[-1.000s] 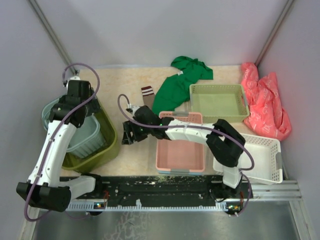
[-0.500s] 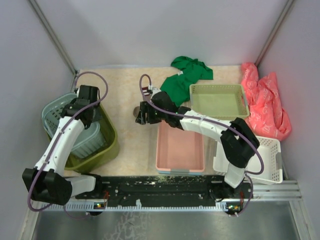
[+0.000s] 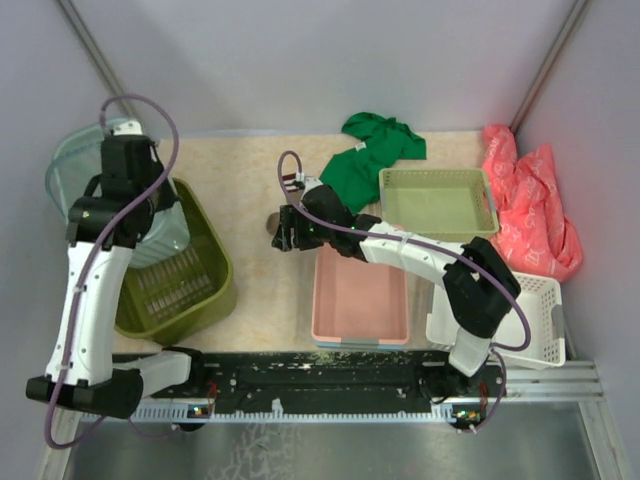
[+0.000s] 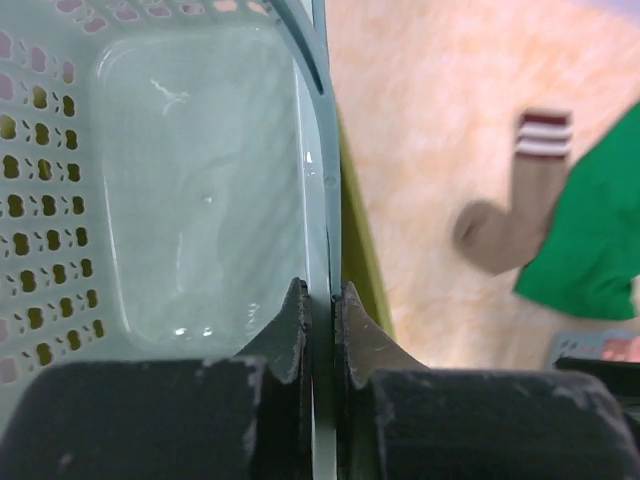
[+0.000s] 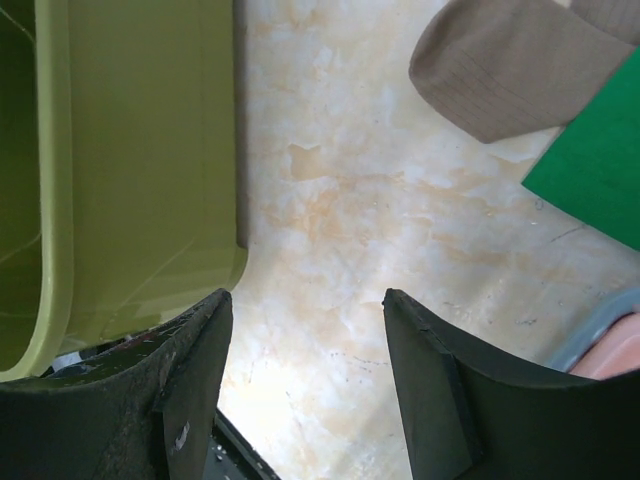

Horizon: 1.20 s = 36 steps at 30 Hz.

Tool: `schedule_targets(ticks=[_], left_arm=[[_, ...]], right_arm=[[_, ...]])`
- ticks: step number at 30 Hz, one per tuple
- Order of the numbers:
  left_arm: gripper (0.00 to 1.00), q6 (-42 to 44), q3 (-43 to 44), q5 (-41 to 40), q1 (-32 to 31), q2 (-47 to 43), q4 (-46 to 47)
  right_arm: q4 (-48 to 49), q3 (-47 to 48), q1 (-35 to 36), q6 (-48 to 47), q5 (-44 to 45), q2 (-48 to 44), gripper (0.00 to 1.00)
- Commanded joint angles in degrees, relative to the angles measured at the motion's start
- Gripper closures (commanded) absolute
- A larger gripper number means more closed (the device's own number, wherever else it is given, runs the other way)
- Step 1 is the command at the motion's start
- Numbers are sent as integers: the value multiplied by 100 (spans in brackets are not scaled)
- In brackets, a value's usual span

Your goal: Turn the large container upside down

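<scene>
The robot's left gripper will first swing away from the robot's base, to get the teal basket down onto the far table beside the striped sock.
The large container [image 3: 190,285], a deep olive-green slotted basket, stands upright at the table's left. Its slotted base shows and its wall fills the left of the right wrist view [image 5: 140,150]. My left gripper [image 4: 322,300] is shut on the thin rim of the smaller teal basket [image 4: 190,190]. It holds that teal basket [image 3: 70,175] raised and tilted over the container's far left corner. My right gripper [image 3: 283,232] hangs open over bare tabletop, just right of the container, with nothing between its fingers [image 5: 200,340].
A brown striped sock [image 5: 510,70] and a green cloth [image 3: 365,160] lie behind the right gripper. A pink tray [image 3: 360,300] sits at front centre, with a light-green tray [image 3: 438,203] behind it. At the right are a white basket [image 3: 515,315] and a red bag [image 3: 530,205].
My left gripper has shut on the teal basket's rim and lifted it up and to the left, out of the large container. The right arm swung toward the back, then stayed still.
</scene>
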Motion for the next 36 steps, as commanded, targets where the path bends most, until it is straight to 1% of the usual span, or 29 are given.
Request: schedule_targets(ticks=[1,4,7,12,19,22,26,28,31,36], left_arm=[[100,410,1255,138,-48,77,-212],[100,520,2246,217,-158,417,-302],[100,630,2879,432,-305,757,-101],[100,487,3290,1734,-570,1456,856],[100,247,3850,2871,-653,3055,1821],[100,198,3926,2838,-663,3590,2245],[100,449,3722,1942,-781,4134,2969],[100,622,3629,1598,-841,4392,3168],[100,948,3134,1168,-917,4536,3572],[100,1010,2369,1105,-941,4603,3952]], right_arm=[[29,171,6,-115,419,-410,37],[-74,66,-36,-175,703,-819,37],[-137,-115,-78,-235,1127,-1203,37],[-411,-497,-174,-320,2015,-1840,37],[-997,-1355,-369,-368,3362,-3169,37],[-1210,-1660,-445,-319,3723,-3773,37],[-1326,-1921,-482,-277,3973,-4343,37],[-1431,-1923,-480,-251,4015,-4410,37],[-1638,-1876,-483,-186,4058,-4386,37],[-1671,-1927,-483,-121,3995,-4311,37]])
